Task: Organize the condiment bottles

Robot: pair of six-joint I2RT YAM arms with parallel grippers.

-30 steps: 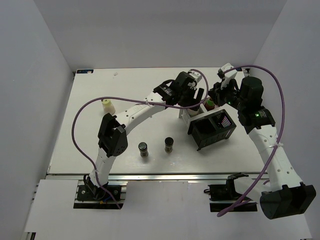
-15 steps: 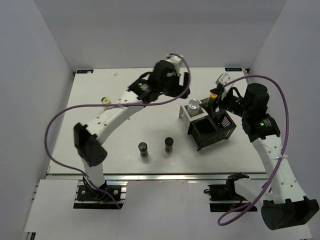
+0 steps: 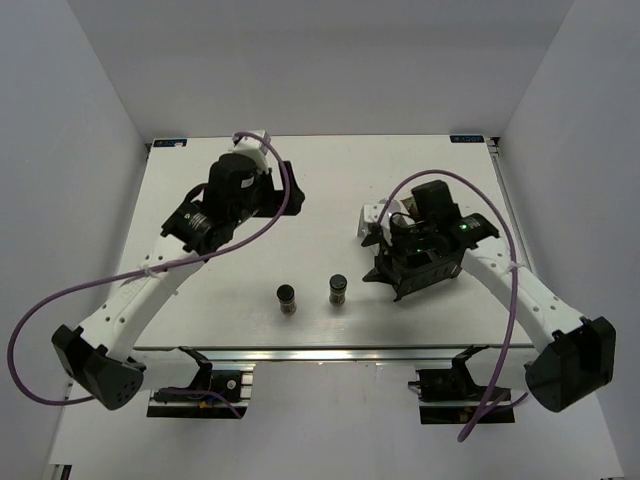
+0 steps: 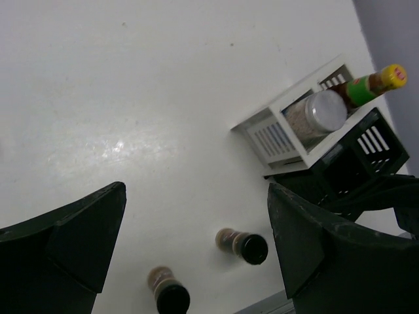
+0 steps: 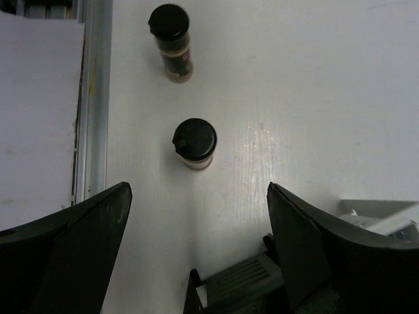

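The cap of the jar nearer the rack (image 3: 338, 287) (image 5: 196, 141) stands below, to the left in the top view. My right gripper goes that way and down around it next.
Two short dark spice jars (image 3: 287, 297) (image 3: 338, 289) stand apart near the table's front edge; the wrist views show them too (image 4: 242, 243) (image 5: 194, 142). The left wrist view shows a silver-lidded shaker (image 4: 321, 112) in the white compartment of the rack (image 4: 272, 140), and a dark sauce bottle with a yellow cap (image 4: 374, 82) behind it. My left gripper (image 3: 278, 190) (image 4: 196, 245) hangs open and empty over the table's left half, far from the rack. My right gripper (image 3: 395, 245) (image 5: 196, 252) is open and empty above the rack's black part (image 5: 242, 288), facing the jars.
The black-and-white rack (image 3: 430, 268) sits right of centre. The left arm's purple cable (image 3: 60, 300) loops out past the table's left edge. A metal rail (image 5: 95, 98) runs along the front edge.
My left arm has swung away from the rack to the table's left half. My right arm has moved left and down over the rack. Both grippers have opened wider.
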